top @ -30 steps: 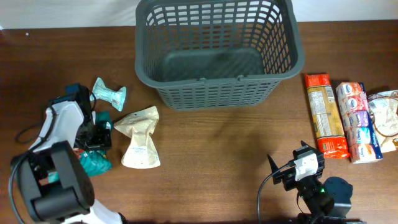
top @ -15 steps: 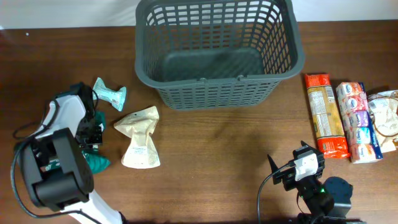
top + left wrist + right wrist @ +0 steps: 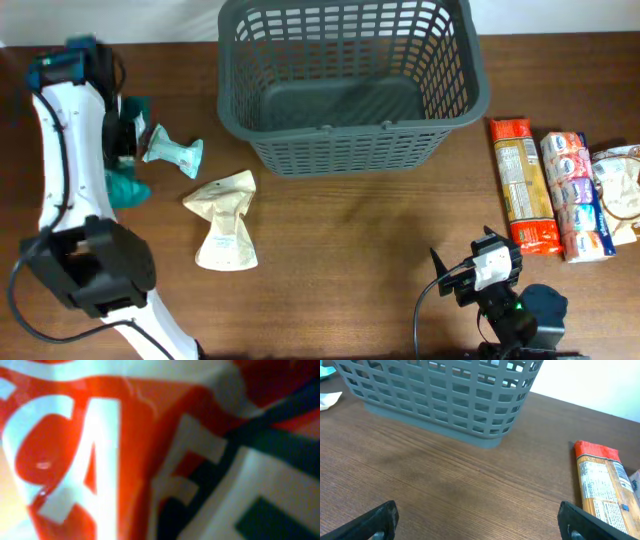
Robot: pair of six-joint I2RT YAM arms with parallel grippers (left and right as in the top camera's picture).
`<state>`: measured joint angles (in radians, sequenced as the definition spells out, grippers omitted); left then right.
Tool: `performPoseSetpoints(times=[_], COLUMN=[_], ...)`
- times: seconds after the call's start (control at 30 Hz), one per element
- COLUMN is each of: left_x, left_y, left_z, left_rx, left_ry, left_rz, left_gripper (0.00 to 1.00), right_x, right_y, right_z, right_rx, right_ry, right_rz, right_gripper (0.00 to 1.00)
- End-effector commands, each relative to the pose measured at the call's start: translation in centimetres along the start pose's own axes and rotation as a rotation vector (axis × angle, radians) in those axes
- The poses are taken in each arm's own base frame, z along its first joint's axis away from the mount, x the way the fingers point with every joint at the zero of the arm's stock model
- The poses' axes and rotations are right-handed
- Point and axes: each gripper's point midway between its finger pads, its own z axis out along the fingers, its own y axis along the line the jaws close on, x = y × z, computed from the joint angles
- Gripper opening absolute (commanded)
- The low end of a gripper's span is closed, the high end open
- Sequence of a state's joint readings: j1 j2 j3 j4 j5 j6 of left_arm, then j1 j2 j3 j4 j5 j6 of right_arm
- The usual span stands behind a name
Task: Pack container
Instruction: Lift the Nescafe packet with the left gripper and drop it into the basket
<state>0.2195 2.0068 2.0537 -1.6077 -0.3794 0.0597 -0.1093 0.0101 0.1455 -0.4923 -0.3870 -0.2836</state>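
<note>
My left gripper will go up, swing over the basket's rim and lower the packet inside, because the basket's high lattice sides stand around an empty bottom.
The container (image 3: 345, 128) is a large dark grey lattice basket at the back middle of the table, with nothing showing inside it; its front wall (image 3: 445, 400) fills the top of the right wrist view. My left gripper (image 3: 122, 150) is raised at the far left, shut on a teal and red snack packet (image 3: 125, 187) that hangs below it. That packet (image 3: 100, 450) fills the left wrist view with red, white and dark print and hides the fingers. My right gripper (image 3: 483, 268) stands open near the front edge, low over bare wood (image 3: 482, 527).
A pale teal packet (image 3: 176, 154) and a beige pouch (image 3: 225, 232) lie left of the basket. At the right lie a long orange packet (image 3: 525, 186) (image 3: 602, 485), a pink and white packet (image 3: 576, 196) and another packet (image 3: 620, 190).
My left gripper has shut on the teal and red packet and lifted it off the table, moving toward the back. The right arm has not moved.
</note>
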Motion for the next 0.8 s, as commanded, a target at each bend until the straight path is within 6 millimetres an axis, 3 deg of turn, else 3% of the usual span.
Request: performPoseSetpoints(times=[0.0,0.17,0.33,0.4,0.43,0.53,0.67,0.77], left_x=[-1.9,-5.4,-7.0,-6.9,-6.7,-5.9,-3.1,-3.6], left_y=[1.9,-0.1,-3.4,-7.9,-9.7,-14.9,-22.5,-25.1], left_z=[-6.2,-15.9,-24.8,-29.3,-30.6,-33.8,-37.5,-36.6], left_rx=[-0.12,-0.174,-0.23,-0.246,-0.256,-0.241,-0.038,0.048], left_ry=[-0.184,-0.526,-0.836,-1.005,-1.056,-1.2,-1.439,-1.451], left_rz=[0.087,0.238,0.404,0.645,0.725,0.918,1.189,1.25], left_gripper=[0.02,0.02,0.02,0.02,0.02,0.02,0.02,0.02], right_x=[0.1,0.1,0.1,0.1,0.1,0.1,0.1,0.1], right_y=[0.2,0.2,0.2,0.2,0.2,0.2,0.2,0.2], right_z=[0.0,0.0,0.0,0.0,0.0,0.0,0.0,0.0], right_rx=[-0.011,-0.01,-0.01,-0.01,-0.01,-0.01,-0.01,-0.01], right_ry=[-0.002,-0.002,-0.003,-0.003,-0.003,-0.003,-0.002,-0.003], right_rz=[0.01,0.01,0.01,0.01,0.01,0.01,0.01,0.01], right_gripper=[0.99,0.99,0.99,0.99,0.99,0.99,0.99,0.99])
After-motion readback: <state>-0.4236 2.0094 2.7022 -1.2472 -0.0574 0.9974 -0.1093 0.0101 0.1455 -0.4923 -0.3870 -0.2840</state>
